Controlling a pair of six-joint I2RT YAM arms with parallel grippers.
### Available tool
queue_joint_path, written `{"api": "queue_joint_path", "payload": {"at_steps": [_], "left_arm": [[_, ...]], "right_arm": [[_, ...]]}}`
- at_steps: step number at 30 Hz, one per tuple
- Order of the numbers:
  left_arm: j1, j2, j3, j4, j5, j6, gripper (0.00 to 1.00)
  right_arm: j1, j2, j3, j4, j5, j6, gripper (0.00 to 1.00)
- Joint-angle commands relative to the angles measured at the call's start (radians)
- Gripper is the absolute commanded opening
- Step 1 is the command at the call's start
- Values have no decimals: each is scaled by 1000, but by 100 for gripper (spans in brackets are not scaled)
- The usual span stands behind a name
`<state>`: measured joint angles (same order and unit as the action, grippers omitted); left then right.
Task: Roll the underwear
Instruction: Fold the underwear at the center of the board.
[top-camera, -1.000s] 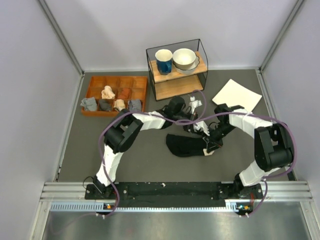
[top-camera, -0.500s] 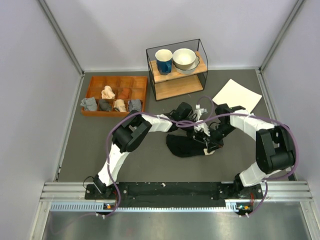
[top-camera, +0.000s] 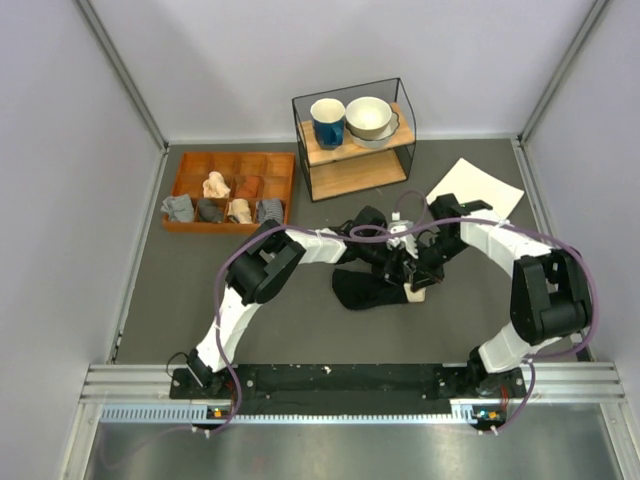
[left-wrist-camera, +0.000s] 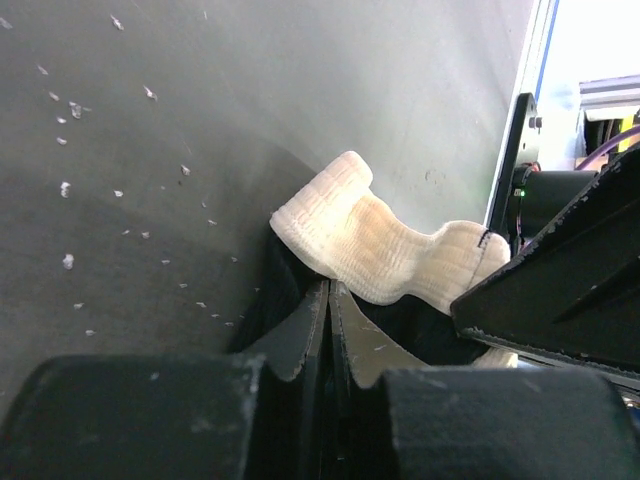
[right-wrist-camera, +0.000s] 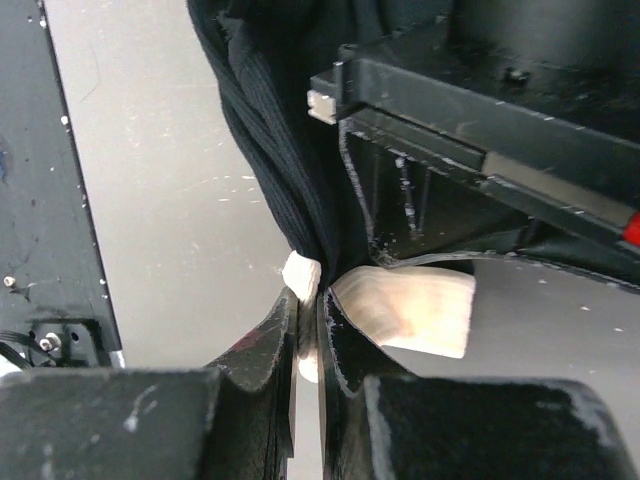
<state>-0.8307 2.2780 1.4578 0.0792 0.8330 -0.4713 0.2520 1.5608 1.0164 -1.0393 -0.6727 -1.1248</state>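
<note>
My right gripper will lower its pinched fold onto the table at the underwear's waistband end (top-camera: 416, 293) (right-wrist-camera: 408, 308) and release it, since the cream waistband is raised off the table.
The underwear (top-camera: 362, 290) is black with a cream end and lies bunched on the grey table in the middle. My left gripper (top-camera: 398, 264) reaches it from behind and my right gripper (top-camera: 418, 280) from the right, close together at the cream end. In the left wrist view the left gripper (left-wrist-camera: 328, 285) is shut, its tips in black fabric under the raised cream end (left-wrist-camera: 385, 245). In the right wrist view the right gripper (right-wrist-camera: 308, 295) is shut on the cream end (right-wrist-camera: 425, 310), where the black fabric (right-wrist-camera: 270, 130) hangs.
A wooden tray (top-camera: 235, 155) with several small rolled garments (top-camera: 215, 185) stands at the back left. A wire shelf (top-camera: 350, 175) with a blue mug (top-camera: 327, 120) and bowls (top-camera: 368, 118) stands behind the grippers. A white sheet (top-camera: 475, 190) lies at the back right.
My left gripper has moved nearer and down onto the underwear's cream end. My right gripper has shifted slightly back and left. The two grippers are now closer together.
</note>
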Motion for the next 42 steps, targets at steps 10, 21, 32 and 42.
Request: {"api": "queue_joint_path", "payload": {"at_steps": [10, 21, 32, 42], "left_arm": [[15, 11, 7, -12, -34, -1, 14], [103, -175, -137, 200, -100, -148, 34], [194, -501, -513, 352, -334, -142, 37], [141, -721, -766, 530, -330, -243, 37]], "right_arm": [[-39, 139, 117, 105, 39, 115, 2], [-40, 194, 119, 133, 87, 146, 2], [-40, 243, 131, 170, 125, 223, 5], [-40, 262, 137, 173, 133, 258, 6]]}}
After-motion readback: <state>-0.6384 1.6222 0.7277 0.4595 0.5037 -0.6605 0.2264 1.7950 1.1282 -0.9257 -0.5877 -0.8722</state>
